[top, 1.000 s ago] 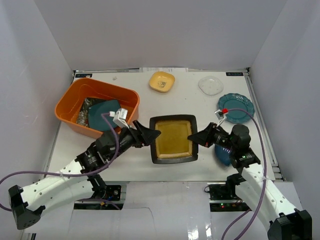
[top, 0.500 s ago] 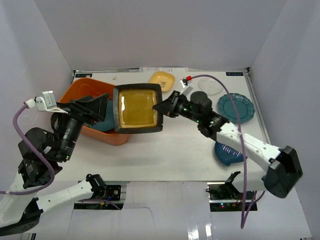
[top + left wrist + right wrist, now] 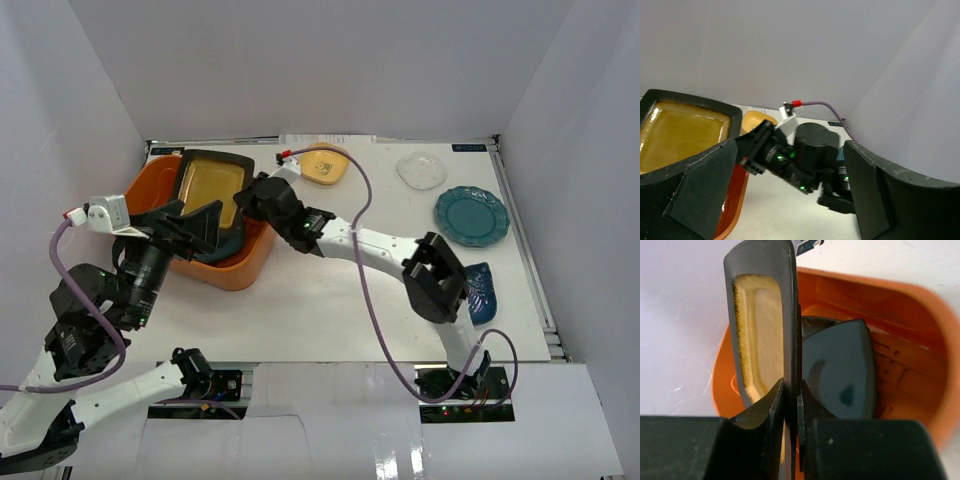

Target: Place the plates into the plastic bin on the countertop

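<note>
The mustard plate (image 3: 212, 188) is still hanging above the orange bin. I should next move my right gripper down into the bin, over the teal square plate, to let go of the mustard plate's black rim.
My right gripper (image 3: 791, 405) is shut on the black rim of the mustard square plate (image 3: 760, 330) and holds it on edge over the orange plastic bin (image 3: 900, 305). Inside the bin, beneath it, lies a teal square plate (image 3: 840, 370). From above, the mustard plate (image 3: 212, 188) leans over the bin (image 3: 240, 272) at the countertop's left, with the right gripper (image 3: 258, 195) at the plate's right edge. My left gripper (image 3: 188, 222) is raised near the bin's front, open and holding nothing. Between its fingers (image 3: 700, 195) the left wrist view shows the right arm (image 3: 805, 160) and the mustard plate (image 3: 680, 135).
A small yellow square plate (image 3: 324, 163) sits at the back centre, a clear round plate (image 3: 421, 170) at the back right, a teal scalloped round plate (image 3: 471, 215) by the right wall, and a blue plate (image 3: 482, 292) near the right front. White walls enclose the countertop.
The right arm took the mustard plate from the left gripper above the middle of the countertop and carried it left over the bin. The left gripper opened wide and rose beside the bin.
</note>
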### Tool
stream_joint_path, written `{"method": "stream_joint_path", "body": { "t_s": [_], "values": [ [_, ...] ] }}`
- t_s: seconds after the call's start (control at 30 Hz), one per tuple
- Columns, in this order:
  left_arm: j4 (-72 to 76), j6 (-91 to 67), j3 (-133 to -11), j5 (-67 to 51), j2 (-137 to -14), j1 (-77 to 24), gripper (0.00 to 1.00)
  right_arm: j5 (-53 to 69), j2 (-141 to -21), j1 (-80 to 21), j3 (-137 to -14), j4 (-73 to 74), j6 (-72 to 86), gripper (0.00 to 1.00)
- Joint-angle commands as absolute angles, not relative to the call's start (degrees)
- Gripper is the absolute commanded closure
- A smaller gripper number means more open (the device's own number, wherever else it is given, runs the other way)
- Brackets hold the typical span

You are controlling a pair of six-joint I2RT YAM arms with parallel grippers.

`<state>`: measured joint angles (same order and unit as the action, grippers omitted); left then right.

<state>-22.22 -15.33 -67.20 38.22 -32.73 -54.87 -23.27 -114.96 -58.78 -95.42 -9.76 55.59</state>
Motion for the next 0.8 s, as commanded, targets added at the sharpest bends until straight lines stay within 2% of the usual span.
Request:
{"method": "stream_joint_path", "body": {
  "t_s": [0.0, 0.17, 0.43, 0.47, 0.57, 0.6, 0.67, 0.73, 0.77],
  "values": [
    [-21.0, -13.4, -66.8, 37.8, -30.0, -54.8, 0.02, -31.4, -119.4, -61.2, -108.7, -13.9, 58.4, 0.92],
    [-20.8, -12.4, -66.0, 38.2, -27.5, -54.8, 0.02, -31.4, -127.8, -62.4, -118.3, -8.8, 61.1, 0.92],
    [-20.8, -12.0, -64.4, 37.8, -26.5, -54.8, 0.02, -33.5, -132.1, -62.9, -118.5, -6.6, 65.9, 0.92],
    [-20.8, -11.8, -64.2, 37.8, -26.6, -54.8, 0.02, -33.4, -132.2, -63.0, -118.5, -6.0, 65.8, 0.88],
    [-20.9, -11.9, -63.7, 37.9, -26.6, -54.9, 0.02, -33.6, -132.3, -63.1, -118.1, -5.4, 64.3, 0.69],
    [-20.8, -11.9, -63.5, 37.9, -26.7, -54.9, 0.02, -33.6, -132.0, -63.1, -117.8, -5.1, 63.1, 0.55],
    [-20.8, -12.2, -63.2, 37.5, -26.7, -54.8, 0.02, -33.7, -131.6, -63.2, -117.3, -4.7, 61.7, 0.42],
    [-20.8, -12.3, -63.2, 37.3, -27.1, -54.8, 0.02, -34.0, -131.0, -63.3, -117.0, -4.4, 59.9, 0.34],
    [-20.8, -12.4, -63.2, 37.1, -27.2, -54.9, 0.02, -34.0, -130.8, -63.4, -117.1, -4.0, 59.2, 0.27]
  ]
}}
